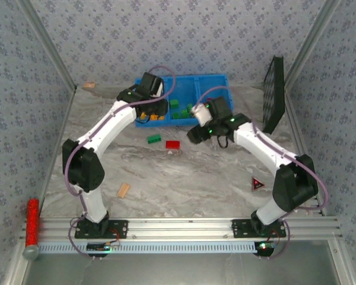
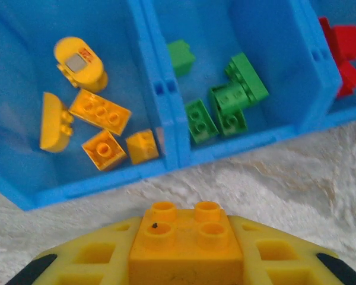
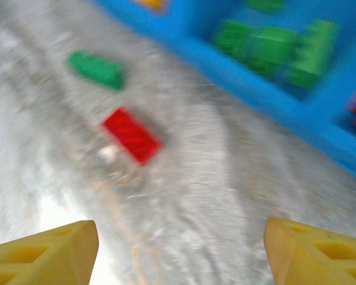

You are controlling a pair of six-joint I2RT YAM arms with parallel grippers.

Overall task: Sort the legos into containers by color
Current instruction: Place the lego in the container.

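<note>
My left gripper moves outward over the bin's front side next, then down into the bin's orange-yellow section to release the lego, as the legos there match its color.
My left gripper is shut on a square orange-yellow lego with four studs, just short of the blue bin's front wall. The left compartment holds several orange-yellow legos, the middle one green legos, and the right one red legos. My right gripper hangs open above bare table, its view blurred. Ahead of it lie a red lego and a green lego. In the top view both lie on the table, red lego and green lego, in front of the bin.
A tan wooden block lies near the left arm's base. A red glittery cylinder stands at the front left rail. A black grid panel leans at the right wall. A small red triangular piece lies by the right arm.
</note>
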